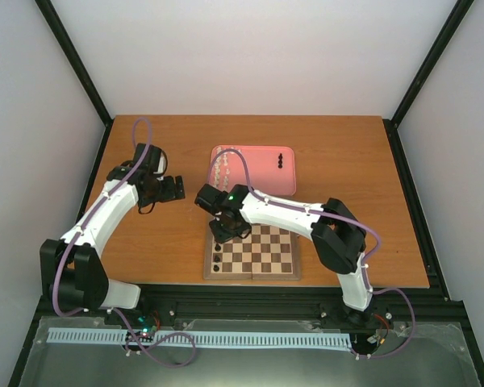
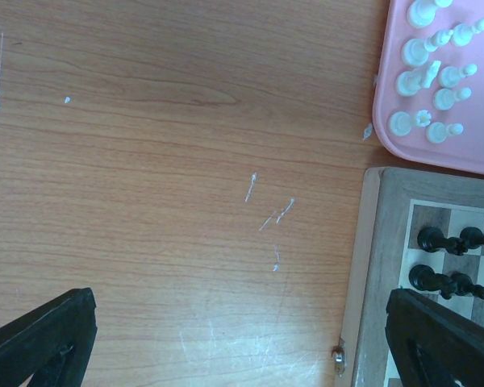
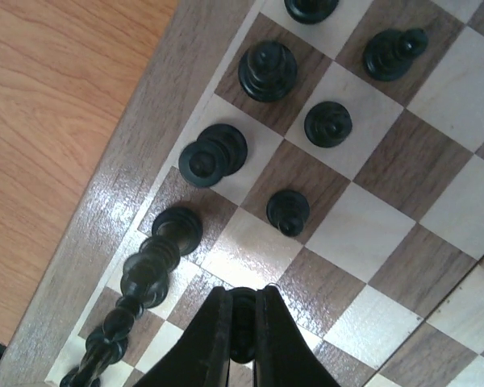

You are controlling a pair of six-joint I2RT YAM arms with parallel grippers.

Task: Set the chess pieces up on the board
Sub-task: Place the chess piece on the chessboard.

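My right gripper lowers the small black piece onto the empty light square [image 3: 253, 253] below next and lets go, since that square continues the row of small black pieces.
The board [image 1: 266, 256] lies at the near middle of the table. Several black chess pieces [image 3: 268, 70] stand on its left squares. Several black ones overlap in a row in the right wrist view. My right gripper [image 3: 242, 297] hangs over the middle of the board's left side [image 1: 226, 230], shut on a small black piece [image 3: 242, 330] just above a square. Cream-white pieces [image 2: 423, 76] stand in the pink tray [image 1: 258, 181], and about three black ones [image 1: 282, 160] stand at its right. My left gripper [image 1: 173, 188] is open over bare table left of the board, nothing between its fingers [image 2: 40, 339].
The pink tray [image 2: 476, 149] lies just beyond the board's far edge. The board's wooden border [image 2: 379, 242] carries a small metal clasp [image 2: 339, 355] on its left side. Bare orange table stretches left of the board, and black frame posts edge the table.
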